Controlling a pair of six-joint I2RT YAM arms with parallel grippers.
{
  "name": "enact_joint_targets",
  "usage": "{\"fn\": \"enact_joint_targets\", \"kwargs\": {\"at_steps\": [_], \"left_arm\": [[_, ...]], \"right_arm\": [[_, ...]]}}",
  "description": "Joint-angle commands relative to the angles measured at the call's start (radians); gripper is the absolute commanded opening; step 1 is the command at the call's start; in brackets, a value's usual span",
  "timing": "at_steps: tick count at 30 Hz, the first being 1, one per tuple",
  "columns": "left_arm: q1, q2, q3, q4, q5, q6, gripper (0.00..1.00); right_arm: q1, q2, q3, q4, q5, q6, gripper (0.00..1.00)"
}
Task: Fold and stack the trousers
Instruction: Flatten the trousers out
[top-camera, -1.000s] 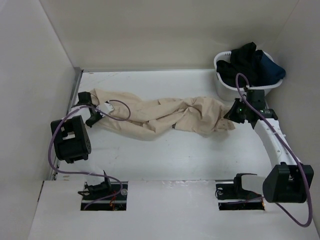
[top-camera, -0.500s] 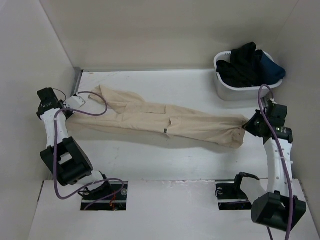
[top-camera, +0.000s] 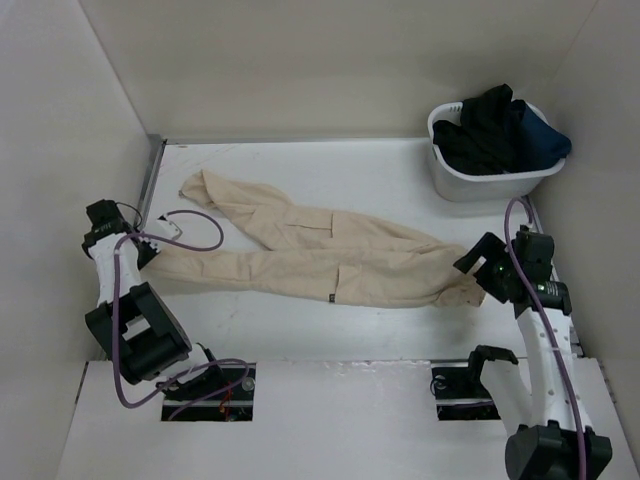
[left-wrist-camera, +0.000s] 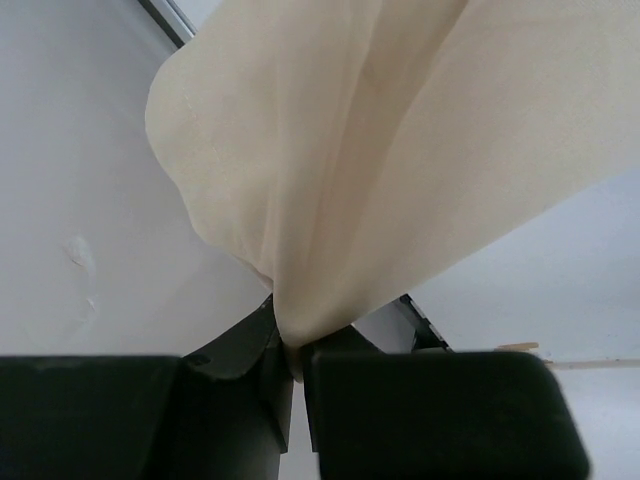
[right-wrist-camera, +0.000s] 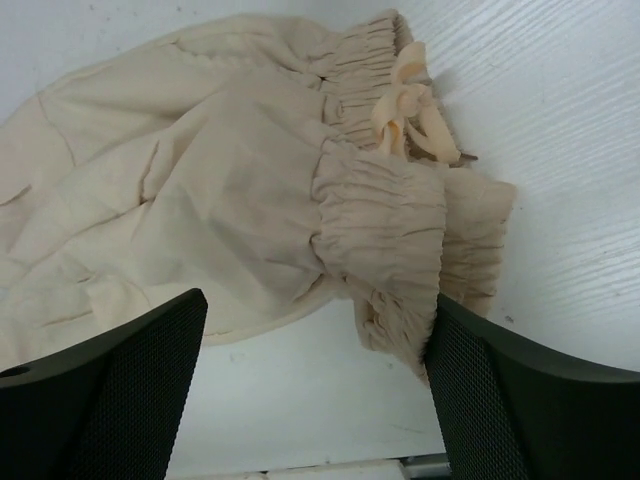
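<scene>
The waistband's near end (top-camera: 460, 292) (right-wrist-camera: 398, 312) is below my right gripper, toward my base. I should next move my right gripper down, back and to the left in the top view, onto it.
The beige trousers (top-camera: 330, 265) lie stretched out across the table, legs to the left and gathered waistband (right-wrist-camera: 385, 215) to the right. One leg angles toward the back left; the other runs to my left gripper (top-camera: 148, 250). That gripper (left-wrist-camera: 292, 355) is shut on the leg's end, and cloth (left-wrist-camera: 400, 150) fans out from the pinch. My right gripper (top-camera: 478, 272) hovers at the waistband end, open. In the right wrist view its gripper (right-wrist-camera: 315, 390) holds nothing, with the waistband and its drawstring bow (right-wrist-camera: 405, 95) lying on the table just beyond. A small dark tag (top-camera: 329, 297) shows on the near edge.
A white laundry basket (top-camera: 480, 182) stands at the back right corner, holding dark clothes (top-camera: 500, 125). Walls enclose the table on the left, back and right. A metal strip (top-camera: 150, 180) runs along the left edge.
My right gripper has opened and let go of the waistband, which now rests on the table. Both arms pulled the bunched trousers out long, and came nearer, the left one higher and the right one slightly lower.
</scene>
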Motion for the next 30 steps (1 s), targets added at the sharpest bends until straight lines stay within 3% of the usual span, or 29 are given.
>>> {"fn": "enact_joint_targets", "kwargs": {"at_steps": [1,5,8,9,10,12,14,17,20,23,26,30], "left_arm": [[0.012,-0.034,-0.025,0.024,0.024,0.01,0.04],[0.042,-0.022,-0.032,0.054,0.024,0.01,0.04],[0.058,-0.016,-0.035,0.077,0.024,0.004,0.04],[0.064,-0.016,-0.033,0.084,0.024,-0.001,0.04],[0.07,-0.013,-0.03,0.09,0.026,-0.007,0.04],[0.073,-0.005,-0.022,0.1,0.035,-0.016,0.04],[0.067,0.012,0.008,0.124,0.067,-0.048,0.03],[-0.023,0.07,0.14,0.194,0.121,-0.185,0.03],[-0.111,0.136,0.371,0.279,0.161,-0.373,0.03],[-0.14,0.158,0.609,0.333,0.172,-0.485,0.03],[-0.12,0.147,0.741,0.395,0.167,-0.527,0.03],[-0.082,0.106,0.742,0.396,0.184,-0.474,0.03]], "right_arm": [[0.051,-0.043,0.009,0.004,0.09,0.074,0.88],[0.111,-0.011,0.004,-0.007,0.086,0.123,0.82],[0.23,0.018,-0.019,-0.019,0.087,0.201,0.73],[0.277,0.034,-0.025,-0.02,0.093,0.221,0.64],[0.316,0.052,-0.028,-0.017,0.096,0.23,0.46],[0.333,0.109,-0.022,0.01,0.114,0.204,0.0],[0.236,0.193,0.042,0.111,0.112,0.145,0.0],[0.109,0.392,0.296,0.265,-0.009,0.146,0.0],[0.082,0.602,0.771,0.248,-0.143,0.128,0.0],[0.057,0.661,1.126,0.161,-0.143,0.1,0.0],[-0.016,0.623,1.216,0.151,-0.171,0.12,0.0],[-0.057,0.531,1.069,0.17,-0.281,0.138,0.0]]}}
